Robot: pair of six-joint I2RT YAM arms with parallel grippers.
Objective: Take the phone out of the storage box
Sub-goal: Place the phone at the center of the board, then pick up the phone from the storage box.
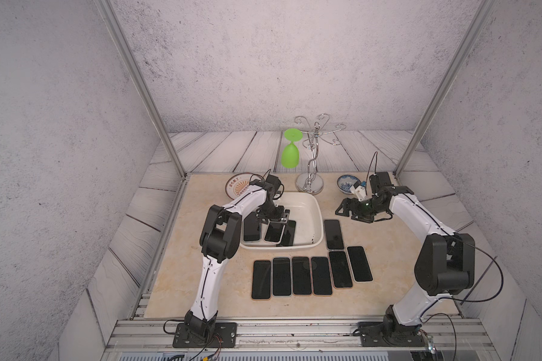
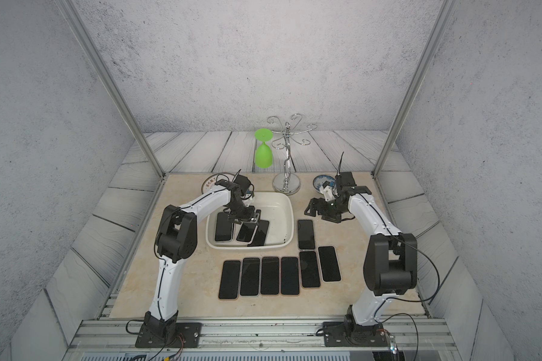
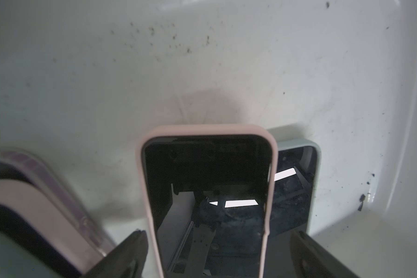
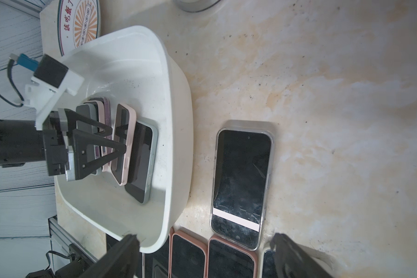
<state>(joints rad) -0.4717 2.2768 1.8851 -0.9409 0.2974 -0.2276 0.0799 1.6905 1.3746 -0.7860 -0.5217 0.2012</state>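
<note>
The pink-cased phone has its long sides just below my left gripper, between its open fingers, so next my left gripper lowers slightly and closes on them.
The white storage box [image 1: 318, 212] [image 2: 290, 212] stands mid-table with dark-screened phones lying inside. My left gripper [image 1: 272, 218] [image 2: 244, 218] is down in the box, open, with its jaws astride a pink-cased phone [image 3: 207, 168] [image 1: 274, 233] [image 4: 130, 134]. One finger [image 3: 135, 252] sits close to the phone's edge and the other stands clear of it. A pale green-cased phone [image 3: 296, 180] lies partly under the pink one. More phones [image 3: 22, 204] are stacked beside them. My right gripper [image 1: 340, 210] [image 4: 205, 243] hovers open and empty to the right of the box.
Several phones [image 1: 301, 276] lie in a row in front of the box, and one more [image 1: 334, 234] [image 4: 241, 187] lies beside its right wall. At the back stand an orange-patterned plate [image 1: 237, 186], a chrome rack [image 1: 310, 184] with a hanging green glass [image 1: 290, 153], and a blue-patterned bowl [image 1: 346, 183].
</note>
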